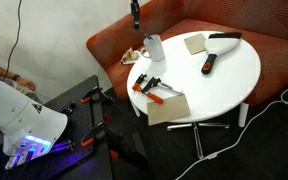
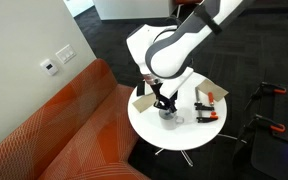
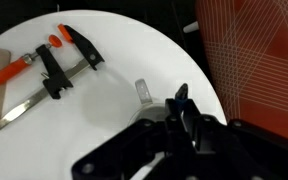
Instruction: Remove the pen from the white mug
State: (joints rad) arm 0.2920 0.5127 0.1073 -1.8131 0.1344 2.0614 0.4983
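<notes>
My gripper rises off the mug next, carries the pen over to the tabletop between mug [image 1: 155, 46] and black-and-white tool, lowers and releases it, as that spot is bare.
The white mug [image 1: 155, 46] stands near the edge of the round white table [image 1: 224, 85], on the side by the orange sofa; it also shows in an exterior view [image 2: 170, 117]. My gripper [image 1: 136, 14] hangs just above it, shut on a dark pen [image 1: 137, 27] that points down towards the mug. In the wrist view my black fingers [image 3: 181, 105] are closed around the pen [image 3: 181, 93], and the mug's handle [image 3: 144, 92] and part of its rim show below them. The pen's lower end is still inside the mug.
An orange-and-black clamp [image 1: 150, 86] [image 3: 54, 62] and a brown sheet [image 1: 169, 107] lie on the table. A beige pad [image 1: 195, 43] and a black-and-white tool [image 1: 222, 38] lie further along. The orange sofa [image 1: 104, 45] borders the table.
</notes>
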